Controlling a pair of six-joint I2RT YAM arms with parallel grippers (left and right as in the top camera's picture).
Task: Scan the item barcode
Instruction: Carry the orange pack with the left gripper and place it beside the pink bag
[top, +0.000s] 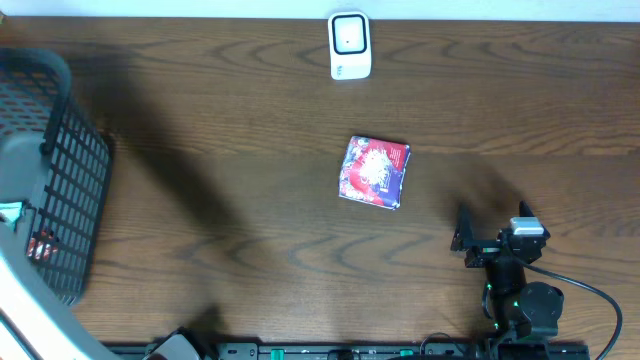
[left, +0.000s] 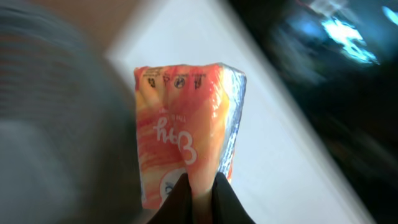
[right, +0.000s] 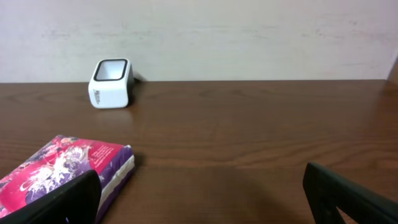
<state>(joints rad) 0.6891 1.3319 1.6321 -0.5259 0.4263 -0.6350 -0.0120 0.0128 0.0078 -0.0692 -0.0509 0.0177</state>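
Observation:
My left gripper will next swing across to the table's middle and lower close (top: 306, 178) beside the purple-and-red packet, since bare table lies between it and the basket.
In the left wrist view my left gripper (left: 200, 194) is shut on the lower edge of an orange-and-white soft packet (left: 180, 118), its two dark fingers (left: 177, 202) pinching it; the surroundings are blurred. A white barcode scanner (top: 349, 45) stands at the table's far edge and also appears in the right wrist view as the scanner (right: 111, 83). A purple-and-red packet (top: 375, 172) lies flat mid-table. My right gripper (top: 492, 228) rests open near the front right, with nothing between its fingers, and the purple packet (right: 68, 168) lies just ahead to its left.
A dark mesh basket (top: 60, 180) stands at the left edge of the table with small items inside. The right arm's base and cable (top: 560, 290) sit at the front right. A pale wall runs behind the scanner.

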